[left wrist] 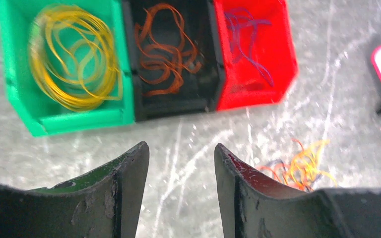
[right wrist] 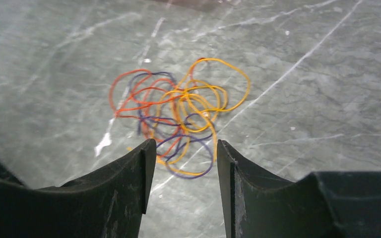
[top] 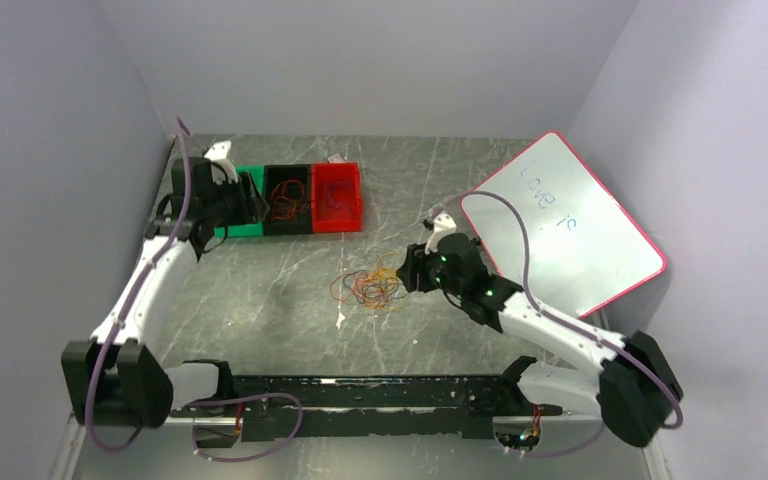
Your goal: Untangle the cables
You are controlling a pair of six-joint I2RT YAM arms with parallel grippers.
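The yellow loop bulges past the orange and purple cables at the tangle's far side. The right gripper moves down and outward onto its free bend (right wrist: 240, 73) next.
A tangle of thin yellow, orange and purple cables (top: 370, 288) lies loose in the middle of the table. In the right wrist view the cables (right wrist: 178, 114) sit just beyond my right gripper (right wrist: 184, 144), which is open with nothing between its fingers. That right gripper (top: 412, 268) hovers at the tangle's right side. My left gripper (left wrist: 181, 148) is open and empty above bare table in front of the bins. Sorted cables lie in the bins: yellow loops (left wrist: 74, 64), orange loops (left wrist: 163, 54) and purple loops (left wrist: 250, 44). From the left wrist the tangle (left wrist: 302, 166) shows at the lower right.
A green bin (left wrist: 79, 121), a black bin (left wrist: 173, 106) and a red bin (left wrist: 283, 54) stand side by side at the back left. A white board with a red rim (top: 560, 225) leans at the right wall. Grey walls close in both sides.
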